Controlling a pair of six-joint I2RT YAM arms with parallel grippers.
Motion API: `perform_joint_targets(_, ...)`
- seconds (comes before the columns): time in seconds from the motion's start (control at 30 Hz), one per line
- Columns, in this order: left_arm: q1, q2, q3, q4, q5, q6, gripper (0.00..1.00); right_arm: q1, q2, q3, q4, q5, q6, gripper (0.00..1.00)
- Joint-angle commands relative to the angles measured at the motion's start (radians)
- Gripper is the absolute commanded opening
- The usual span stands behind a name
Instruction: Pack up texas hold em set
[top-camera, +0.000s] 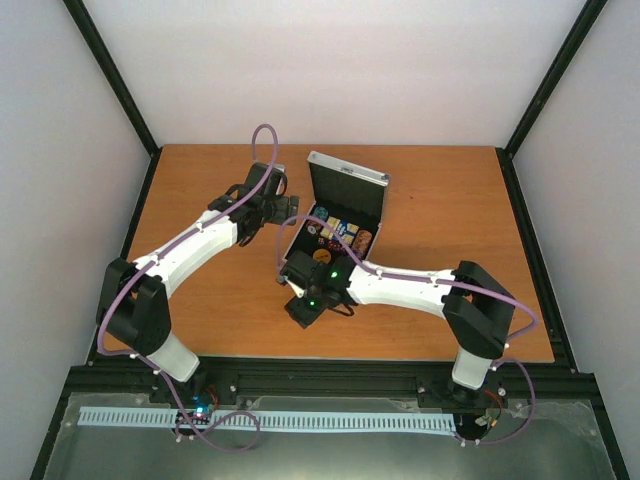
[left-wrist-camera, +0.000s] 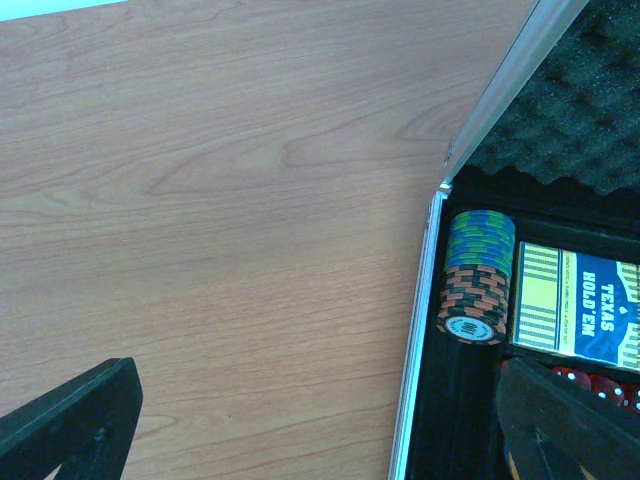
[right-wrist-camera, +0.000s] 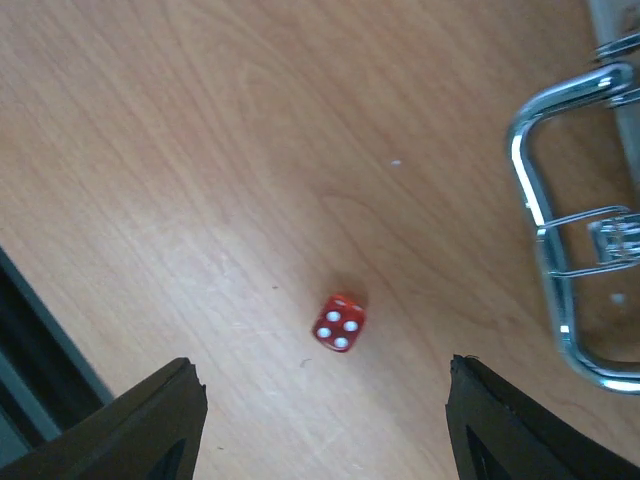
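Note:
I will lower the open fingers of my right gripper around the red die on the tabletop next and close them, because this die is outside the case (top-camera: 372, 214) that holds the others.
The silver case (top-camera: 372, 214) stands open on the wooden table, its foam-lined lid (left-wrist-camera: 585, 90) raised. Inside lie a row of striped poker chips (left-wrist-camera: 478, 280), the blue-yellow card deck (left-wrist-camera: 575, 305) and red dice (left-wrist-camera: 590, 385). My left gripper (left-wrist-camera: 320, 430) is open and straddles the case's left rim (left-wrist-camera: 412, 390), one finger over the table, the other over the interior. One red die (right-wrist-camera: 338, 323) lies on the table, four pips up. My right gripper (right-wrist-camera: 322, 368) hangs open just short of it, holding nothing. The case's metal handle (right-wrist-camera: 545, 230) is to its right.
The table's dark front edge (right-wrist-camera: 30, 350) shows at the lower left of the right wrist view. In the top view both arms meet near the case, the right gripper (top-camera: 305, 308) in front of it and the left gripper (top-camera: 262, 208) at its left side.

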Motion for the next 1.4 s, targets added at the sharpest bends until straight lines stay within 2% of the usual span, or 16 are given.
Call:
perform_joint_targets(0.0,-0.003,-0.012,0.018,0.008,-0.003,0.007,1.00,0.034,0.037,0.035,0.000,-0.036,0.048,0.67)
perform_joint_targets(0.23,-0.003,-0.013,0.018,0.009,0.001,0.006,1.00,0.049,0.118,0.038,0.013,-0.036,0.072,0.64)
perform_joint_targets(0.37,-0.004,-0.014,0.015,0.010,0.000,0.006,1.00,0.050,0.147,0.057,0.007,0.002,0.084,0.56)
perform_joint_targets(0.67,-0.003,-0.012,0.007,0.013,-0.002,0.006,1.00,0.049,0.197,0.089,-0.012,0.024,0.090,0.45)
perform_joint_targets(0.83,-0.004,-0.008,0.007,0.017,0.001,0.004,1.00,0.050,0.193,0.078,-0.023,0.054,0.097,0.44)
perform_joint_targets(0.93,-0.004,-0.005,0.007,0.016,0.003,0.003,1.00,0.048,0.198,0.077,-0.025,0.060,0.102,0.36)
perform_joint_targets(1.27,-0.003,-0.008,0.004,0.016,-0.001,0.004,1.00,0.048,0.188,0.072,-0.036,0.070,0.105,0.18)
perform_joint_targets(1.37,-0.003,-0.010,0.004,0.016,0.001,0.002,1.00,0.042,0.161,0.063,-0.040,0.087,0.107,0.16)
